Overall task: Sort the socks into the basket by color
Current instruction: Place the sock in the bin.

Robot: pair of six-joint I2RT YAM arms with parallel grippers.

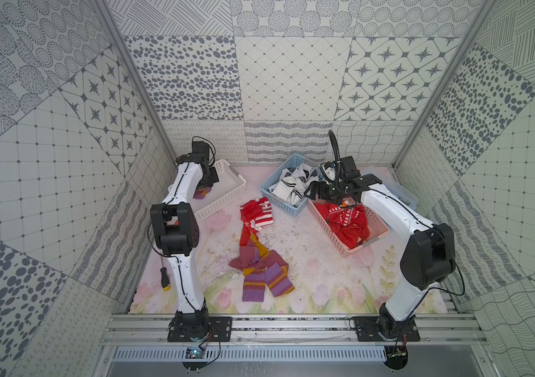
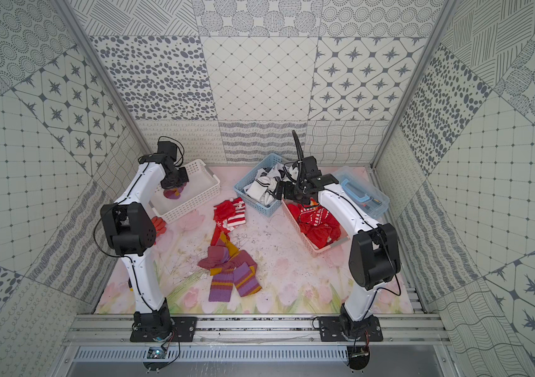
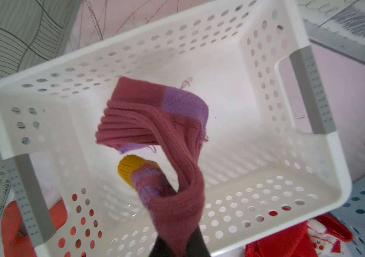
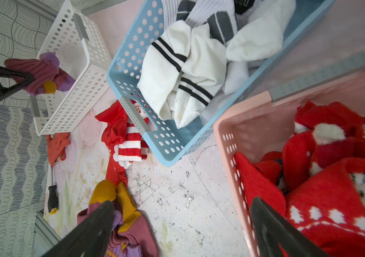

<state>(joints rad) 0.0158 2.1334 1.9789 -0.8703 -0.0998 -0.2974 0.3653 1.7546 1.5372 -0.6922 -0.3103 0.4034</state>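
Note:
My left gripper stays above the white basket's bare bottom next, opens its fingers and releases the mauve sock downward. The sock already hangs inside the basket's outline (image 1: 223, 199).
My left gripper (image 3: 178, 247) is shut on a mauve and purple sock (image 3: 154, 115) with a mustard toe, which hangs over the white basket (image 3: 154, 44). In both top views the sock (image 1: 200, 193) shows under the left wrist, inside the basket's outline (image 1: 223, 199). My right gripper (image 4: 181, 202) stands open with nothing between its fingers, above the gap between the blue basket (image 1: 279, 204) of white socks (image 4: 177, 73) and the pink basket (image 1: 324, 228) of red socks (image 4: 333, 200). Loose purple-striped socks (image 1: 259, 271) and red-and-white socks (image 1: 256, 215) lie on the mat.
The orange head of a garden tool (image 2: 160, 225) lies next to the white basket behind the left arm. A black-handled screwdriver (image 1: 164, 279) rests at the mat's left edge. A clear plastic box (image 2: 362, 192) stands at the back right. Patterned walls enclose the table.

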